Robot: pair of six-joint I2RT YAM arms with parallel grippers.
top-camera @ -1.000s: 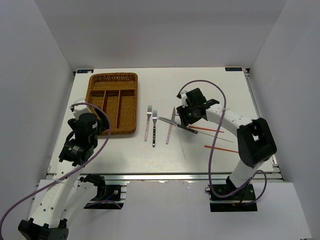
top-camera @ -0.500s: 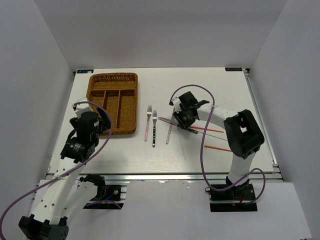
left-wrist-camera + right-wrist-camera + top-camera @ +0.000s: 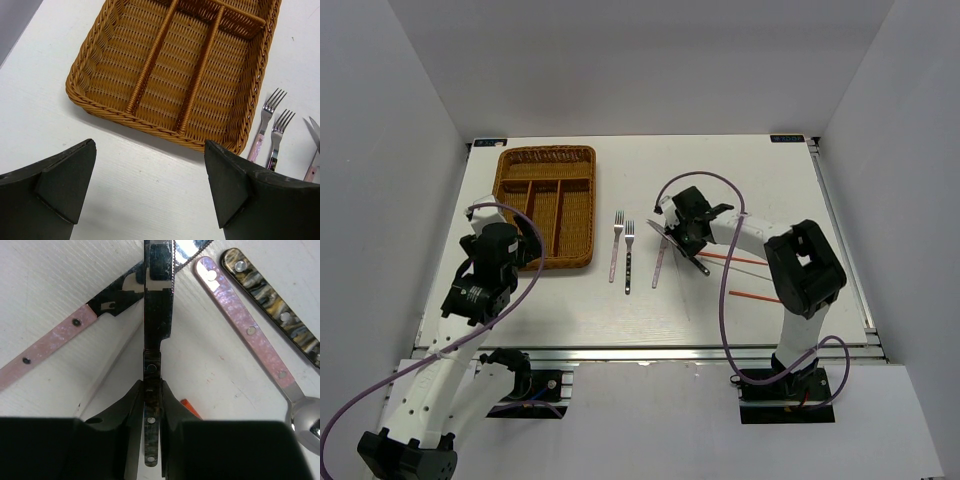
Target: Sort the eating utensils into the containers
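The right gripper lifts the knife across to the tray's empty slot by the forks, left in the top view, next. Then it turns the knife lengthwise and releases it.
The orange-brown wicker tray (image 3: 545,205) lies at the back left, and its long slots (image 3: 175,75) show nothing in them. Two forks (image 3: 617,245) (image 3: 629,258) lie to its right and also show in the left wrist view (image 3: 263,131). A pink-handled knife (image 3: 661,260) lies beside them. My right gripper (image 3: 682,243) is shut on a dark-handled knife (image 3: 159,315), blade pointing away from it just above the table. A pink-handled spoon (image 3: 245,325) and a dark handle (image 3: 272,300) lie to its right. Red chopsticks (image 3: 735,258) lie to the right. My left gripper (image 3: 150,175) is open and empty, near the tray's front edge.
White walls close in the table on the left, the back and the right. The pink-handled knife (image 3: 45,347) crosses under the held blade. A red chopstick tip (image 3: 189,407) shows beside my right fingers. A second red chopstick (image 3: 755,296) lies nearer the front right.
My right gripper has moved down to the dark-handled knife and closed on it, and the knife has turned to a steeper diagonal. The right elbow has swung inward. The left arm has barely moved.
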